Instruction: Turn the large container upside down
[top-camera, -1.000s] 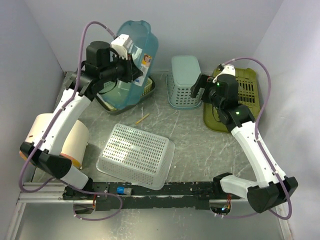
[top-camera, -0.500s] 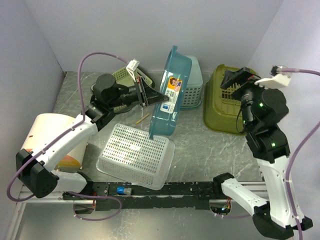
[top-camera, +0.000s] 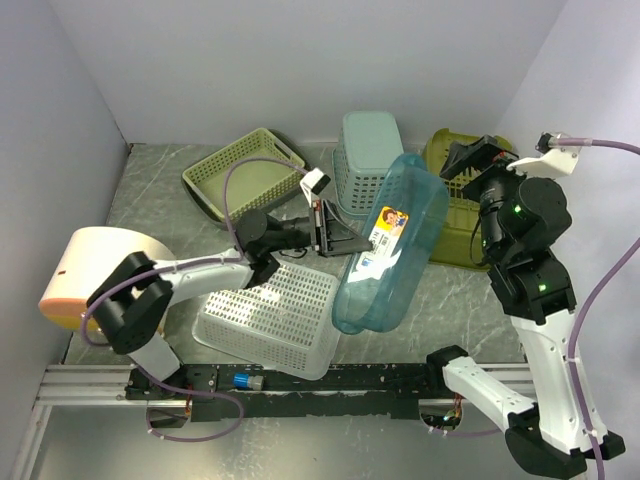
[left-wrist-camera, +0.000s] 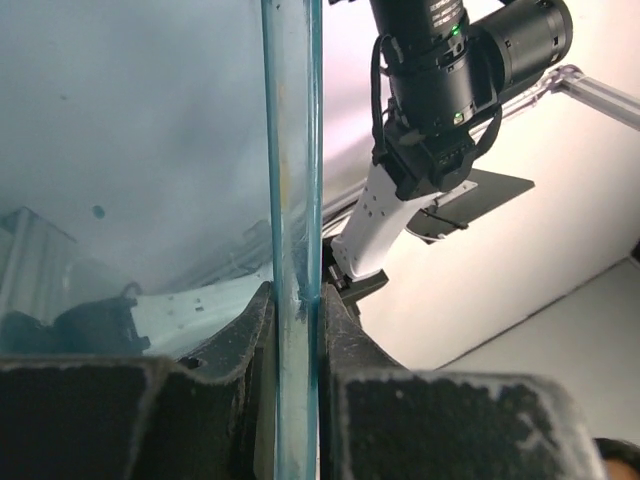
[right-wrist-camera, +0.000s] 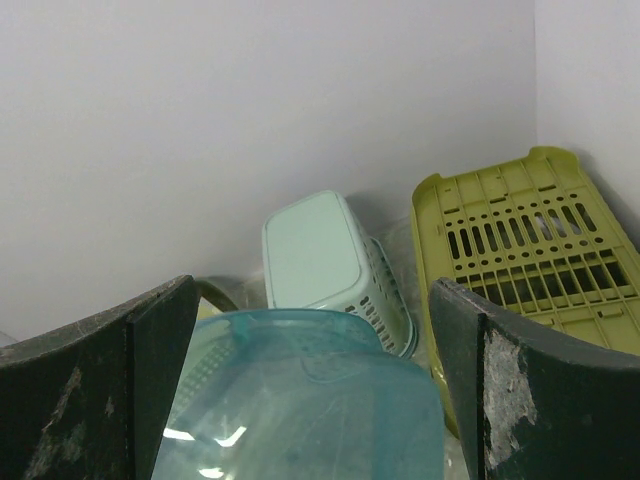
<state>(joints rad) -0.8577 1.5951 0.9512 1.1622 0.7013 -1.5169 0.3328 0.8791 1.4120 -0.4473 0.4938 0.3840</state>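
Next, my left gripper should lower the tilted tub, bottom already turned up, partly onto the white basket below it and release the tub's rim.
The large container is a clear teal plastic tub (top-camera: 390, 245) with a sticker on its side. It hangs tilted in mid-table, bottom turned up and to the right. My left gripper (top-camera: 335, 238) is shut on its rim; the rim (left-wrist-camera: 297, 200) runs straight between the fingers (left-wrist-camera: 345, 340). My right gripper (top-camera: 478, 160) is raised at the right, open and empty. Its view looks across to the back wall, with the tub low down between the wide-apart fingers (right-wrist-camera: 505, 400).
A white perforated basket (top-camera: 270, 310) lies upside down at front centre, under the left arm. A pale blue basket (top-camera: 368, 155) and an olive basket (top-camera: 455, 215) lie upside down at the back. An olive tray (top-camera: 245, 170) sits back left. A cream roll (top-camera: 90, 270) stands at left.
The left arm has swung the tub from the back left, off the olive tray, to mid-table and tipped it over, bottom now up. The right arm rose off the olive basket.
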